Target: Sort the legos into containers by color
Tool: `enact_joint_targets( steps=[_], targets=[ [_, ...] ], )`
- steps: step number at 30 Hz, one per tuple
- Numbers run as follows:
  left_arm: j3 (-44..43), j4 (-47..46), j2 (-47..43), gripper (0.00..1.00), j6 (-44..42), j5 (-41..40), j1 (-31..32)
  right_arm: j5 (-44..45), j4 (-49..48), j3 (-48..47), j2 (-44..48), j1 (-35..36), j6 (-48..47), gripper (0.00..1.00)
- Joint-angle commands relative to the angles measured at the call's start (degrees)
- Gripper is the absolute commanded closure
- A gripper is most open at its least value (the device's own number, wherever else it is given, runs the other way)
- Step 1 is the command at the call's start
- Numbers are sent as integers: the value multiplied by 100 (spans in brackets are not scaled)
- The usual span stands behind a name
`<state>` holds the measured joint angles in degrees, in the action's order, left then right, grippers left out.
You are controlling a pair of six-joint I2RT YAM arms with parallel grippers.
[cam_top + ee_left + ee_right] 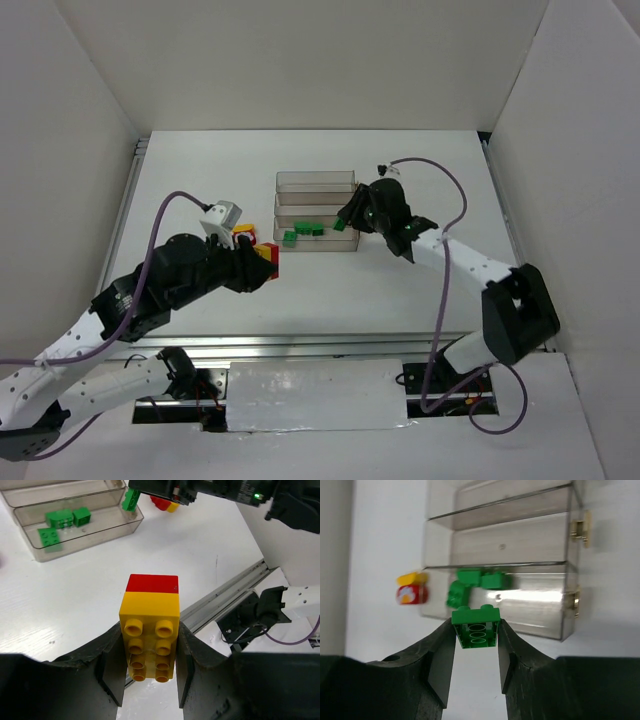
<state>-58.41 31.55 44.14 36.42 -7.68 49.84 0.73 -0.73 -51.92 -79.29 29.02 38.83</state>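
The front trough holds green, so next I will lower my right gripper to the bare end of the front trough [535,600] below and let go of the green brick [475,627] there.
The containers [316,186] are three joined clear troughs in mid-table. The front trough [100,530] holds three green legos [60,517]. My right gripper [476,630] is shut on a green brick [475,627] and hangs at the right end of that front trough [345,221]. My left gripper [149,627] is shut on a yellow-and-red stack [150,615], held just left of the tray's front corner [267,256]. The middle and back troughs look empty.
A small yellow-and-red piece [411,589] lies on the table left of the tray. Another red-and-yellow piece [164,502] shows under my right gripper. White walls close in the table on three sides. A metal rail [235,587] runs along the near edge.
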Motion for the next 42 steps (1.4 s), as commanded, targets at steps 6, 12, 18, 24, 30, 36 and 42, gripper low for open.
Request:
enact_joint_targets(
  steps=[6, 12, 18, 24, 30, 36, 42],
  targets=[
    [-241, 282, -230, 100, -91, -173, -54, 1307, 443, -995, -1282, 52, 213, 100],
    [-4, 80, -310, 100, -179, 74, -54, 1245, 319, -1066, -1677, 69, 204, 95],
    [172, -79, -283, 100, -180, 223, -54, 1017, 162, -1048, -1714, 87, 81, 63],
    [251, -333, -371, 100, -223, 548, -54, 378, -5, -759, -1082, 131, -33, 1],
    [400, -895, -573, 100, -452, 1672, -54, -1774, -538, -197, 201, 87, -411, 0],
    [611, -1642, -784, 100, -557, 2805, -63, -4923, -3047, 1051, 1483, 78, 656, 0],
    [849, -2319, -960, 100, -452, 3518, -63, -5523, -5515, 1993, 2101, 367, 2040, 0]
  ],
)
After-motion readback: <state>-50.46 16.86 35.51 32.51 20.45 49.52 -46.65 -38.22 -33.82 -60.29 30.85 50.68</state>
